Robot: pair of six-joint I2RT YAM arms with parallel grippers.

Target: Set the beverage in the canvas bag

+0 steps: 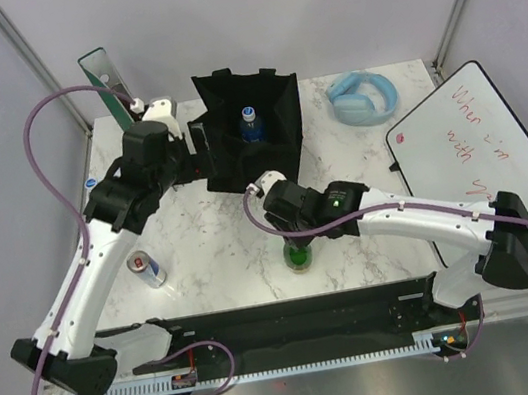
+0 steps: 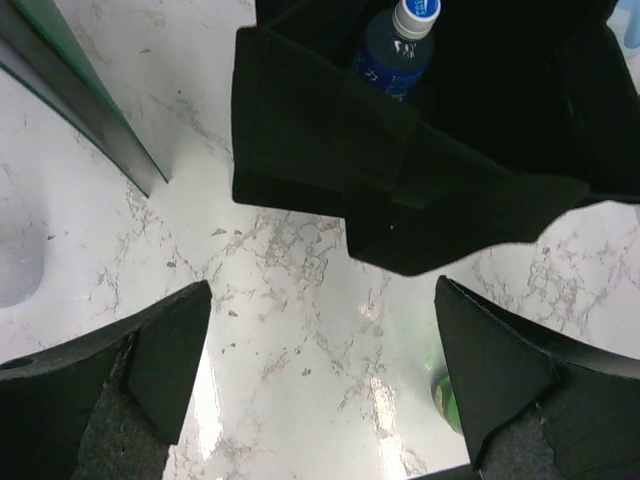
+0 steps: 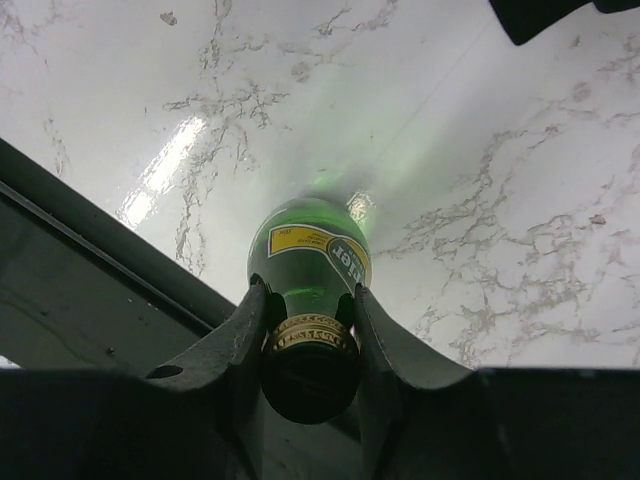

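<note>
The green bottle (image 1: 298,254) goes up and outward in my right gripper over the bag's near side next. Then I lower and release it in the bag's free space beside the blue-capped bottle (image 1: 250,124).
A green glass bottle (image 1: 298,254) with a yellow label stands upright on the marble table, near the front centre. My right gripper (image 1: 296,235) reaches down over it. In the right wrist view its two fingers (image 3: 236,330) press on both sides of the bottle's neck (image 3: 310,255), just under the gold band and dark cap. The black canvas bag (image 1: 239,166) stands open at the back centre, with a blue-capped bottle (image 1: 250,124) upright inside it. My left gripper (image 1: 192,155) hovers open by the bag's left side. Its wrist view shows the bag (image 2: 420,200), the blue bottle (image 2: 395,55) and bare marble between its fingers.
A silver and blue can (image 1: 146,268) stands at the front left. Blue headphones (image 1: 366,97) lie at the back right, and a whiteboard (image 1: 469,148) with red writing lies along the right edge. A green-edged panel (image 1: 108,82) leans at the back left.
</note>
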